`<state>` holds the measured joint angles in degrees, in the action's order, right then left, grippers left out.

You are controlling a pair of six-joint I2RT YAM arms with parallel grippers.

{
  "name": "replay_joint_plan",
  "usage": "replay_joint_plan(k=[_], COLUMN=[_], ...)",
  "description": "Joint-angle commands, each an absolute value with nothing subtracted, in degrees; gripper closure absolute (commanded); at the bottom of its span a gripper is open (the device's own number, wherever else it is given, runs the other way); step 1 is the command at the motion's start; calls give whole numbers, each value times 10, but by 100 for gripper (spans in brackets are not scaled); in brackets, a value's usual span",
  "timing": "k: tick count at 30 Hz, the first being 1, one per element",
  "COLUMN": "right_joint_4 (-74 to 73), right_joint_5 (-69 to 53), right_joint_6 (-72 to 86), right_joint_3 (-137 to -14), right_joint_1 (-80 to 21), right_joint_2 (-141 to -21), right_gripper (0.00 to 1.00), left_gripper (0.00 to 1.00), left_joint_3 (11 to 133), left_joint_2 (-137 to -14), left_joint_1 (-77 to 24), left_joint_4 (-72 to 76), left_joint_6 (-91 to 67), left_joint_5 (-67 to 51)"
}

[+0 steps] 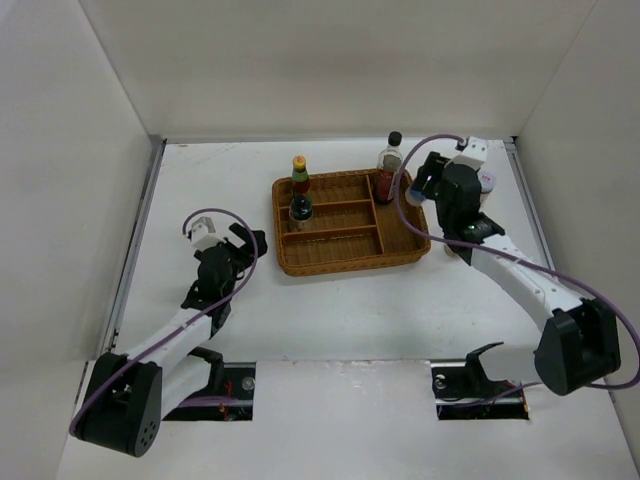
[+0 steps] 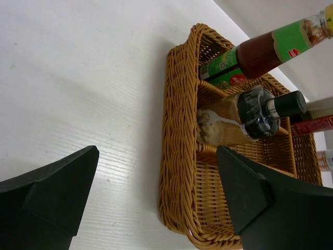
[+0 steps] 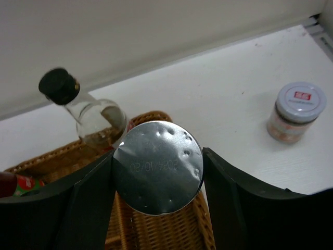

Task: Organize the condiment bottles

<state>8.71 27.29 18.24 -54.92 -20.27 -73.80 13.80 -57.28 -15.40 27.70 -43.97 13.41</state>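
To get the silver-lidded jar into the tray's end compartment (image 1: 398, 220) (image 3: 164, 229) beside the clear bottle, my right gripper will lower it and shift to the left in the top view first.
My right gripper (image 3: 157, 172) is shut on a silver-lidded jar (image 3: 157, 166), one finger on each side of the lid, over the right end of the wicker tray (image 3: 177, 234). The jar's body is hidden under its lid. Behind it a clear bottle with a black cap (image 3: 83, 109) stands in the tray. A short pale-lidded jar (image 3: 295, 112) stands on the table to the right. A yellow-red-capped bottle (image 1: 300, 172) and a small black-capped bottle (image 1: 300, 207) stand in the tray's left end. My left gripper (image 1: 250, 245) is open, just left of the tray (image 1: 350, 262).
White walls close in the table at the back and on both sides. In the left wrist view the tray's near corner (image 2: 179, 135) lies between my open fingers (image 2: 250, 192), with bare white table to its left. A metal rail (image 1: 135, 260) runs along the left edge.
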Motion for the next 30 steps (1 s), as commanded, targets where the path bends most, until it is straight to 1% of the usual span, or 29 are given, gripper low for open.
replay_joint_plan(k=[1, 8, 15, 20, 22, 24, 26, 30], right_joint_4=[171, 191, 220, 239, 243, 236, 229, 200], right_joint_5=[247, 244, 261, 267, 272, 279, 293, 310], right_joint_6=[199, 192, 163, 162, 163, 162, 160, 168], right_joint_3=[-552, -573, -584, -580, -577, -577, -570, -544], right_joint_1=[-225, -245, -259, -267, -271, -275, -280, -282], right_joint_2=[-758, -823, -874, -908, -911, -906, -890, -827], right_gripper=[48, 48, 46, 41, 36, 24, 15, 9], left_gripper=[0, 0, 0, 0, 0, 0, 0, 0], left_joint_3=[123, 125, 127, 131, 134, 135, 136, 134], left_joint_2=[-542, -555, -561, -571, -576, -583, -584, -577], left_joint_1=[-148, -150, -150, -151, -154, -154, -154, -156], left_joint_4=[312, 317, 316, 317, 317, 317, 317, 317], left_joint_6=[-445, -445, -445, -445, -445, -445, -445, -445], left_joint_5=[141, 137, 136, 130, 132, 130, 127, 130])
